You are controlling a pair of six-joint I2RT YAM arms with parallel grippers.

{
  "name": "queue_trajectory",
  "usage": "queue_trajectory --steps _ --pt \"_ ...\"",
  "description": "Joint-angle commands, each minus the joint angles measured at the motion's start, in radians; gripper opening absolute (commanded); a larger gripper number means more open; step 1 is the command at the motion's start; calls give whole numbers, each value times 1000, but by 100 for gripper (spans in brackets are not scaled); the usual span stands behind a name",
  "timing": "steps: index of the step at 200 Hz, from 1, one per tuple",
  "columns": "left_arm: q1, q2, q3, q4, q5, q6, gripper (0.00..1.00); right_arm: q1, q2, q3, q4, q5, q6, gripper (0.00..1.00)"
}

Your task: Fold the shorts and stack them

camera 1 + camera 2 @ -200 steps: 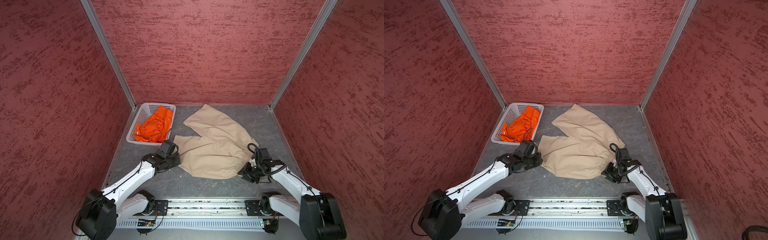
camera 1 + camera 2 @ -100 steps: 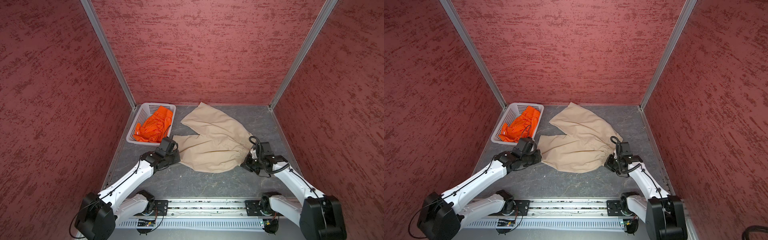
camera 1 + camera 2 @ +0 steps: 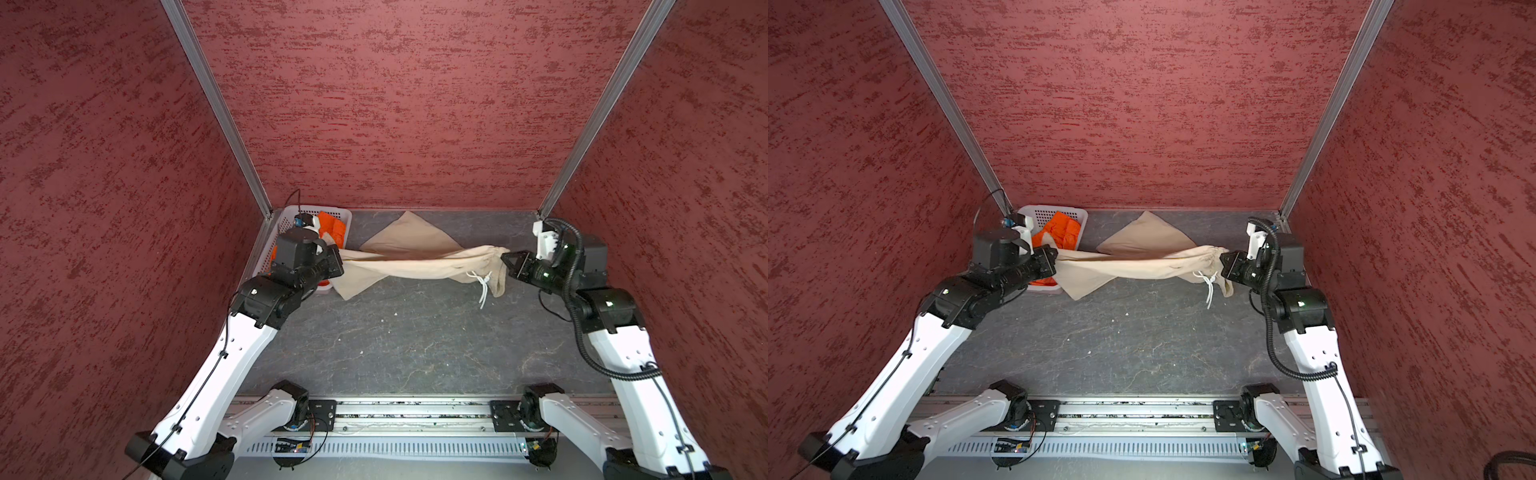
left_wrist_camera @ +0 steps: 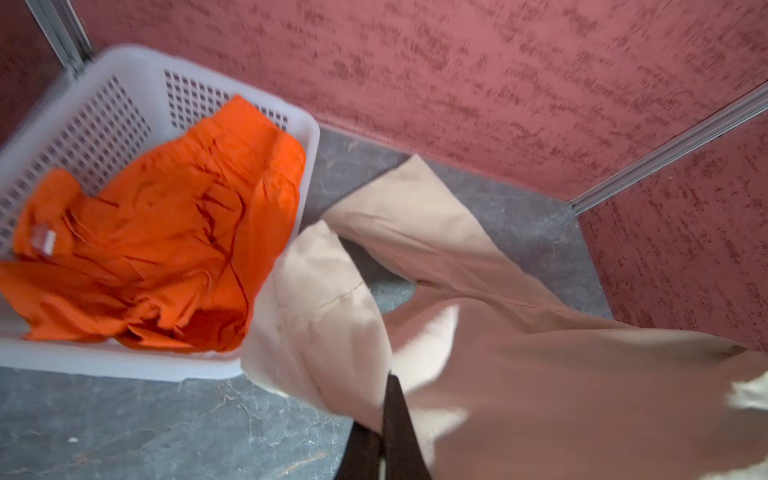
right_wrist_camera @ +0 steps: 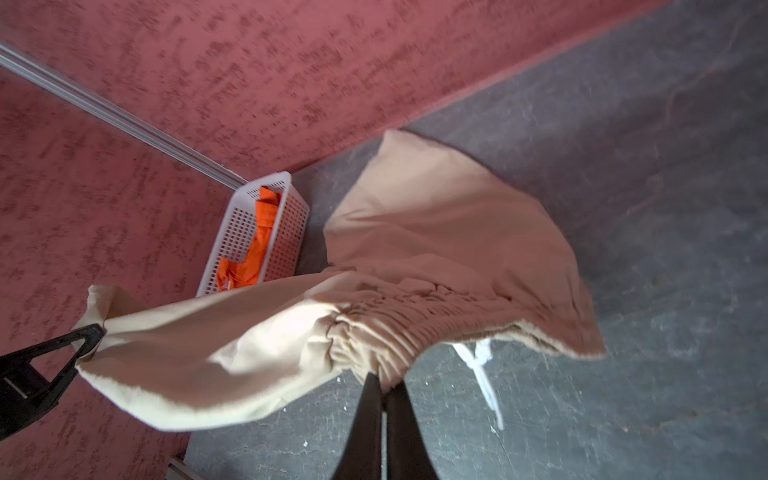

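Observation:
The left gripper rises, swings outward and lowers next to release the shorts' leg hem on the table (image 4: 353, 158) by the back wall, since the shorts still hang in folds and need to be spread out.
The beige shorts (image 3: 415, 266) (image 3: 1142, 266) hang stretched in the air between my two grippers. My left gripper (image 3: 340, 262) (image 4: 386, 386) is shut on a leg hem, close to the basket. My right gripper (image 3: 505, 259) (image 5: 384, 384) is shut on the gathered waist, and the white drawstring (image 3: 484, 286) (image 5: 482, 370) dangles below it. The other beige leg (image 3: 409, 237) still touches the floor near the back wall. The orange shorts (image 3: 332, 226) (image 4: 166, 232) lie crumpled in the white basket (image 3: 1042, 214) (image 4: 124, 83).
The basket stands in the back left corner against the red walls. Red walls close in the left, right and back sides. A metal rail (image 3: 415, 411) with both arm bases runs along the front of the grey floor (image 3: 395, 345).
My right gripper has shut on the waist. Both arms have risen and moved apart and back, lifting the beige shorts off the floor and stretching them between the grippers.

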Motion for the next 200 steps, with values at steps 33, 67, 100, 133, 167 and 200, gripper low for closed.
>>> queue_trajectory --steps 33,67,100,133,167,200 --pt "20 24 343 -120 -106 231 0 4 25 351 -18 -129 -165 0" --pt "19 29 559 -191 -142 297 0 5 49 580 -107 -250 -172 0" --pt "19 63 733 -198 -162 380 0 5 93 766 -140 -257 -125 0" --pt "20 182 858 -176 -167 477 0 5 166 813 -169 -124 -8 0" --pt "133 404 937 -136 15 468 0 4 243 676 -173 27 42 0" --pt "185 682 970 -45 163 402 0 -48 324 474 -30 96 34 0"
